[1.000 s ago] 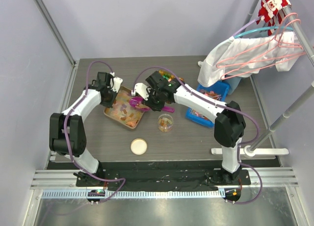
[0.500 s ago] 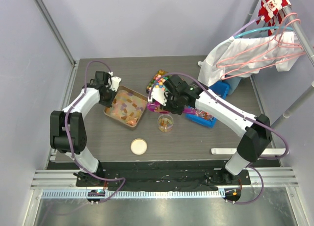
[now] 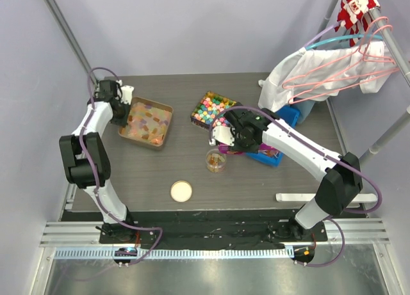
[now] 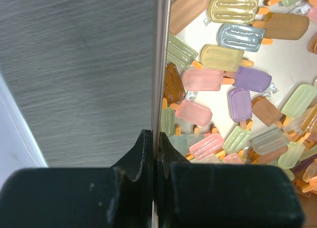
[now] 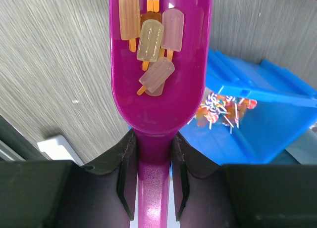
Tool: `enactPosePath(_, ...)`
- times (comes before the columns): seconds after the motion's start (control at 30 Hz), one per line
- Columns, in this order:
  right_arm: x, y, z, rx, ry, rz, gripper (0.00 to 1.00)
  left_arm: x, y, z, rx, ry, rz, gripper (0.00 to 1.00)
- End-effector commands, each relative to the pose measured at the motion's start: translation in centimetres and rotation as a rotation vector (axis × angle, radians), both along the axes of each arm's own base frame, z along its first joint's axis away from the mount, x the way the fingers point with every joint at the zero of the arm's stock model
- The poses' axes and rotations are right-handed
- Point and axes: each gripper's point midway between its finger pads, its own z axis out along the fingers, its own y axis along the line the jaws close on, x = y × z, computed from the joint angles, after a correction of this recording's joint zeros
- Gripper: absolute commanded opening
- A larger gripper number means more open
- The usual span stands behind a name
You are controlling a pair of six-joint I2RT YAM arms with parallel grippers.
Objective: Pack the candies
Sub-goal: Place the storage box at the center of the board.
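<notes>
The scoop already carries candies, so my left gripper will next move the tray outward and left in the top view, toward the table's far corner.
The candies (image 4: 213,79) are small popsicle-shaped gummies in orange, yellow, pink and pale tones, heaped in a metal tray (image 3: 168,111). My left gripper (image 4: 157,139) is shut on the tray's thin side wall (image 4: 161,65); in the top view it (image 3: 122,108) sits at the tray's left edge. My right gripper (image 5: 154,149) is shut on the handle of a magenta scoop (image 5: 158,104) carrying several candies (image 5: 150,40). In the top view that gripper (image 3: 224,138) hangs just above and behind a small clear cup (image 3: 216,160) that has some candies in it.
A round lid (image 3: 181,191) lies near the front. A box of mixed coloured sweets (image 3: 213,108) stands behind the cup. A blue bin (image 5: 267,104) with lollipops (image 5: 223,107) sits to the right. A clothes rack with a white garment (image 3: 320,74) fills the right side.
My left gripper has dragged the tray to the left and back. My right gripper has carried the loaded scoop from the tray rightward to the cup.
</notes>
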Motion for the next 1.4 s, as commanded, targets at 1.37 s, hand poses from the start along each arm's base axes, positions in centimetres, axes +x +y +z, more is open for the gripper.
enactPosePath(1.37,1.8,2.5,5.2,-0.305,-0.161,0.156,0.01,12.0,11.5,-2.7,-0.032,-0.054,0.22,0.0)
